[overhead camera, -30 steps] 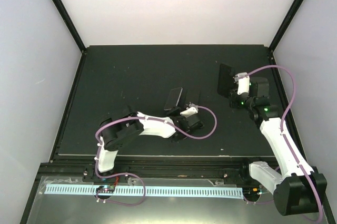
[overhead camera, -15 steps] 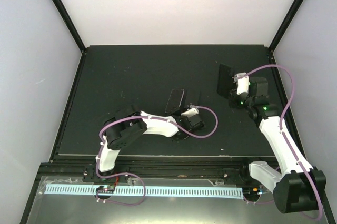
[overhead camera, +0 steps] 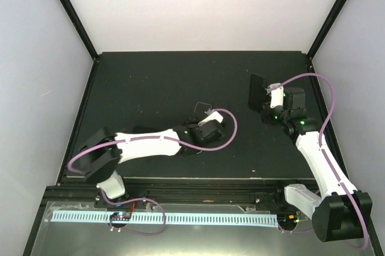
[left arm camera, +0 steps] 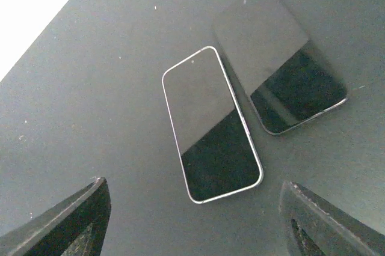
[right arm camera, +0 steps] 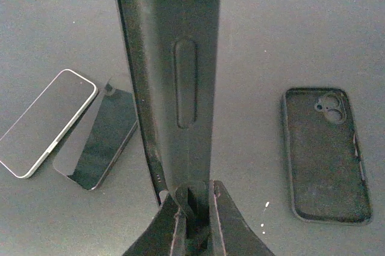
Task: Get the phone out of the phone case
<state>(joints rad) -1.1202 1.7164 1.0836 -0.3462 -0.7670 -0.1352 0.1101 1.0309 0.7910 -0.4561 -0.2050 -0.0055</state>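
My right gripper is going to lower the upright case onto the bare mat [overhead camera: 251,116] [right arm camera: 255,169] next, beside the flat empty case, and let go of the upright case's edge there, because that spot is clear of both phones.
A silver-rimmed phone [left arm camera: 210,124] lies flat, screen up, on the black mat, out of any case. My left gripper [left arm camera: 192,208] hovers over its near end, open, with its fingers [left arm camera: 66,226] wide apart and nothing between them. From above, only a bit of the phone's rim [overhead camera: 202,108] shows past the left gripper [overhead camera: 203,116]. My right gripper [right arm camera: 195,202] is shut on the edge of an empty black phone case [right arm camera: 174,76], held upright above the mat at the right [overhead camera: 257,92].
A second, dark phone [left arm camera: 280,67] lies right beside the silver-rimmed one. Another empty black case [right arm camera: 325,154] with a camera cut-out lies flat on the mat to the right in the right wrist view. Black frame posts stand at the mat's corners.
My left gripper has opened and let go of the phone, which now lies flat on the mat. The left arm has stretched out lower and to the left. The right arm has barely moved.
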